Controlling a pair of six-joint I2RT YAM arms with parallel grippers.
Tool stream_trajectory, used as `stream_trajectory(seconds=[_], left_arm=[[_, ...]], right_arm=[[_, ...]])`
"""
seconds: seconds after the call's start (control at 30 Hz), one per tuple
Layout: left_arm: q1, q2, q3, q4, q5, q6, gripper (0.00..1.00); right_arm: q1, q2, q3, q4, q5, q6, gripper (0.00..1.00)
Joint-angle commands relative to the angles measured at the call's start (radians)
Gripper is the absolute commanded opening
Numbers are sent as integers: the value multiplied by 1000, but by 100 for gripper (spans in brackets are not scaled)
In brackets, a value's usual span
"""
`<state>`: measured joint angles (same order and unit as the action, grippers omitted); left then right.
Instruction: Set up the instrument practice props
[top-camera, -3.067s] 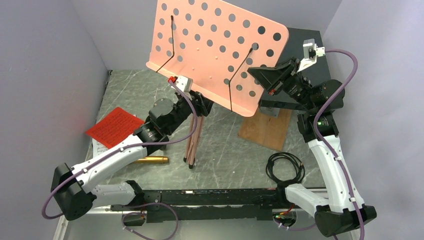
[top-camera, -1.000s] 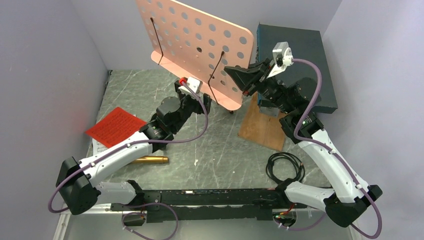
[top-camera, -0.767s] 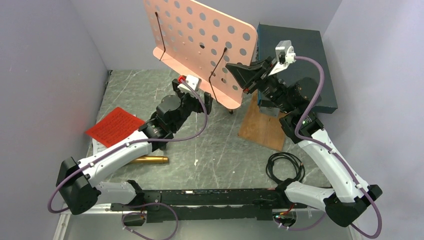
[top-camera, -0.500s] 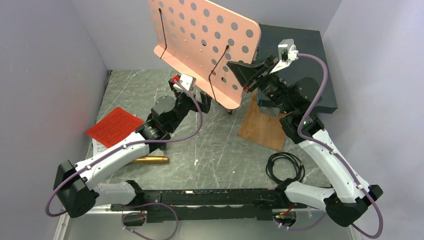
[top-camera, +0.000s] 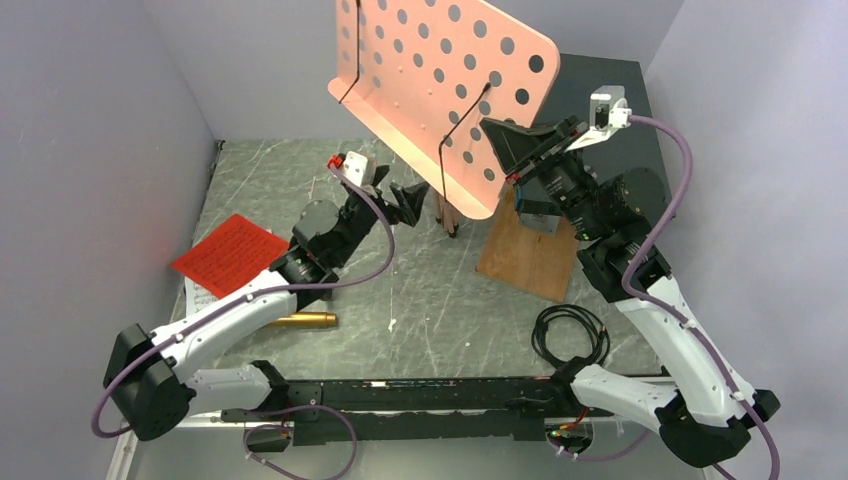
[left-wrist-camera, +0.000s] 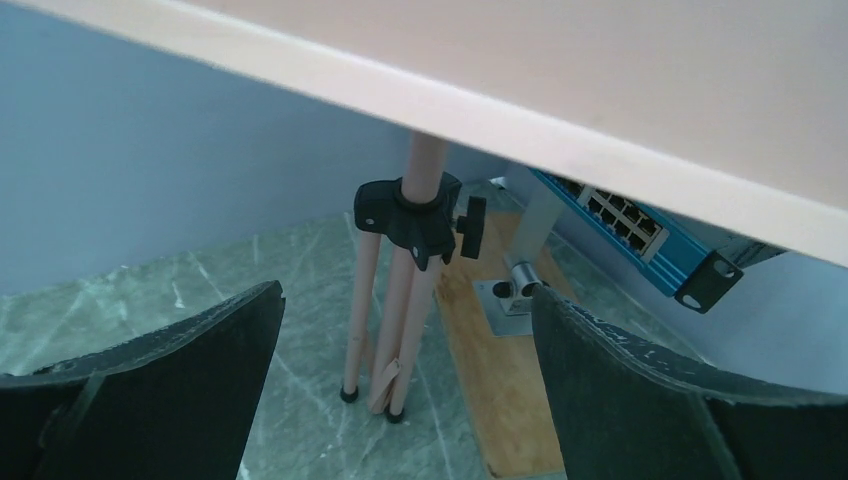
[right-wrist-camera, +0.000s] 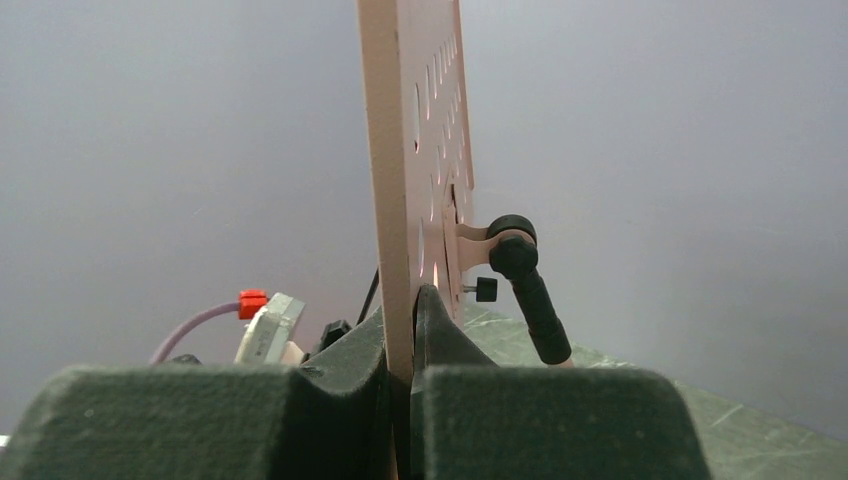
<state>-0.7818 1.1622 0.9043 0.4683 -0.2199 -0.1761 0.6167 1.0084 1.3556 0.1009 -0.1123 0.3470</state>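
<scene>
My left gripper moves outward and to the right in the top view next, onto the stand's pole under its plate (left-wrist-camera: 425, 166), since that pole stands beyond the open fingers.
The pink perforated music stand (top-camera: 440, 85) is tilted above the back of the table, and my right gripper (top-camera: 500, 150) is shut on the right edge of its plate (right-wrist-camera: 385, 150). The tripod legs (left-wrist-camera: 400, 320) are folded together, with their feet at the stone tabletop (top-camera: 430, 300). My left gripper (left-wrist-camera: 405, 390) is open just left of the legs, with nothing between its fingers (left-wrist-camera: 170, 390). A red music sheet (top-camera: 228, 253) lies on a white one (top-camera: 195, 295) at the left. The gold microphone (top-camera: 300, 320) lies near them.
A dark teal box (top-camera: 625, 90) raised over a wooden board (top-camera: 530, 260) stands to the right of the stand's legs. A black cable coil (top-camera: 570, 335) lies at the front right. Grey walls close in the left, back and right.
My left gripper has opened wide and drawn back left, away from the stand's pole. My right gripper has lifted the plate a little, and the stand's legs now show beside the board.
</scene>
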Motion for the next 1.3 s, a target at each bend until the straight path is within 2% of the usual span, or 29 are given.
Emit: stream_trajectory(seconds=[0.0,0.07,0.23,0.43,0.57,0.83,0.97,1.17,1.23,1.27], left_arm=[[67,84,57,107,146,-153,99],[84,137,76,180,184,-171,99],[91,273,109,412,224,-109,93],[93,378,205,461,263,-80,87],[93,416,230,517,244,-59,75],[92,482,271,574,243,-28,71],[83,511,266,665,223,-17,71],[83,562,333,663,173,27,69],[82,577,365,638,192,41,59],[82,579,379,626,204,52,49]], right_arm=[[8,-78,31,145,88,90,0],[8,-83,38,135,93,87,0],[6,-80,67,99,101,81,0],[6,-83,88,71,95,88,0],[6,-78,98,66,90,86,0],[5,-41,120,68,54,119,0],[4,-39,107,76,55,141,0],[3,-36,105,69,43,159,0],[3,-45,97,72,40,167,0],[4,-49,90,72,39,171,0]])
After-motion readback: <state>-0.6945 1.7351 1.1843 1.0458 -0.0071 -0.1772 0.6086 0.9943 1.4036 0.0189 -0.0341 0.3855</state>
